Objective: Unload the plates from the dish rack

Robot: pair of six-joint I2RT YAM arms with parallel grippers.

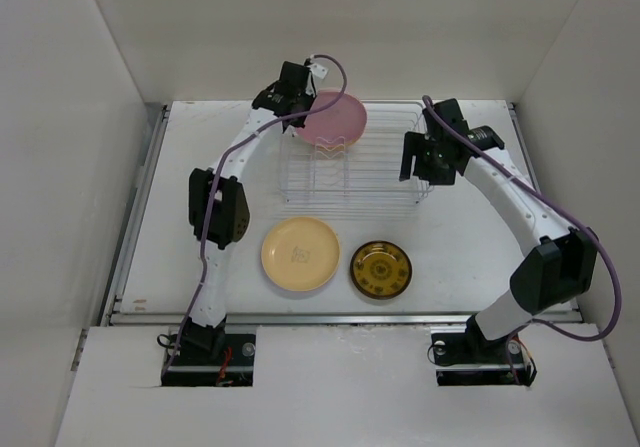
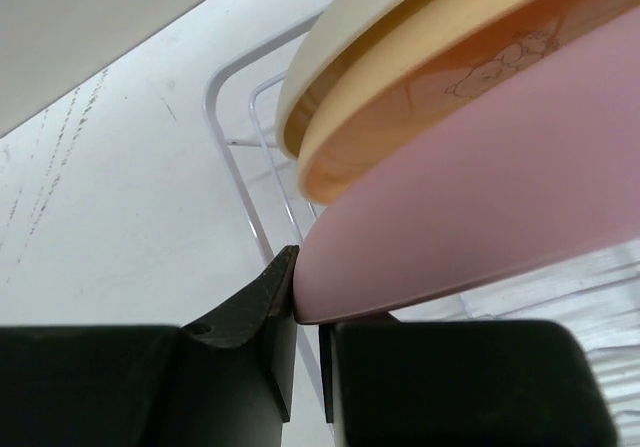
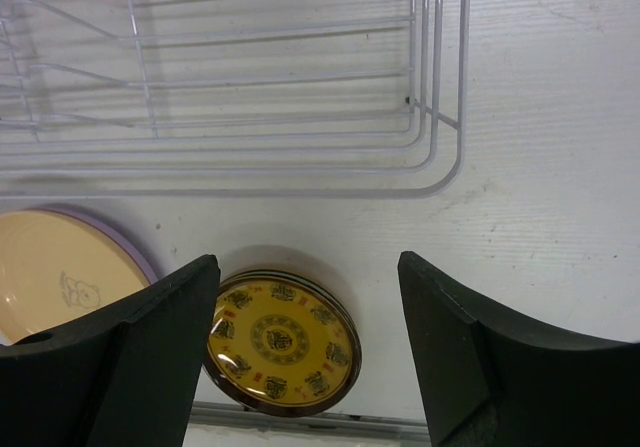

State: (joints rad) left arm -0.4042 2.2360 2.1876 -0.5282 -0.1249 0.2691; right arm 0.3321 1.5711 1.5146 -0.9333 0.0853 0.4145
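Note:
My left gripper should next move back and down and release the pink plate (image 1: 335, 117) on the yellow plate, because the yellow plate lies flat below my gripper and nearer my base.
The wire dish rack (image 1: 355, 172) stands at the back middle of the table. My left gripper (image 1: 298, 92) is at its back left corner, shut on the rim of a pink plate (image 1: 335, 117) that tilts over the rack. In the left wrist view the fingers (image 2: 280, 307) pinch the pink plate (image 2: 480, 197); close behind it are a yellow plate (image 2: 420, 77) with a bear drawing and a cream plate (image 2: 350, 27). My right gripper (image 1: 420, 157) hangs open and empty over the rack's right end.
A yellow plate (image 1: 300, 254) lies on a lavender plate (image 3: 140, 254) in front of the rack. A brown-and-yellow patterned plate (image 1: 381, 268) lies to its right, seen between my right gripper's jaws (image 3: 283, 342). White walls enclose the table on three sides.

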